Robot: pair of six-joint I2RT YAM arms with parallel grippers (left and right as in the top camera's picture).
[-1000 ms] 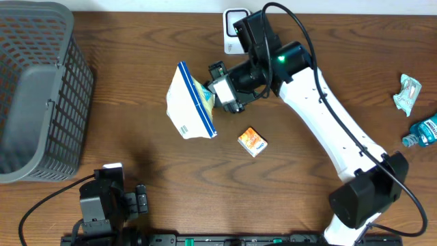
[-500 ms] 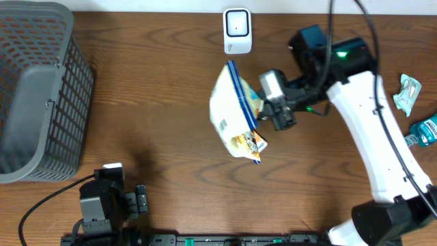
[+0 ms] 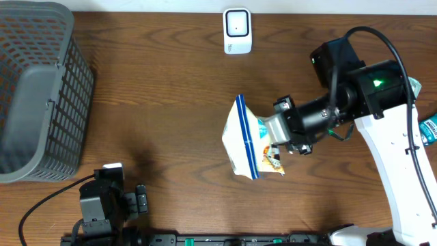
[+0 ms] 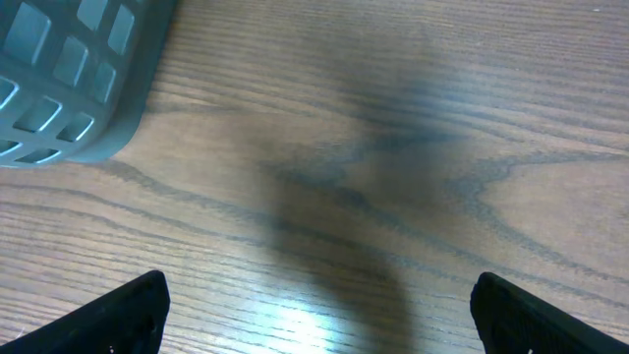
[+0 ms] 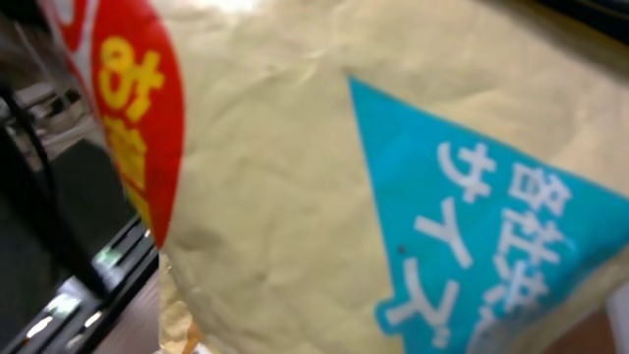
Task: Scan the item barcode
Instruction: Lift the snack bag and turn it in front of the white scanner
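Note:
My right gripper swings outward over the scanner (image 3: 237, 31) next, then across and down by the teal packet (image 3: 429, 129), as that lies to its right in the overhead view.
My right gripper (image 3: 276, 139) is shut on a cream snack bag (image 3: 244, 139) with a blue stripe and holds it above the table, right of centre. In the right wrist view the bag (image 5: 324, 177) fills the frame with red and cyan print and hides the fingers. I cannot make out a barcode on it. The white scanner (image 3: 237, 31) stands at the table's back edge, well apart from the bag. My left gripper (image 4: 314, 324) hovers open over bare wood at the front left, its fingertips (image 4: 133, 313) far apart. In the overhead view the left gripper (image 3: 140, 201) sits near the front edge.
A grey mesh basket (image 3: 41, 89) fills the left side, and its corner (image 4: 69, 79) shows in the left wrist view. A small orange packet (image 3: 275, 164) is hidden beneath the bag. A teal packet (image 3: 429, 130) lies at the right edge.
The right arm has swung the bag from left of centre toward the right and then toward the front edge, away from the scanner. The left gripper has not moved.

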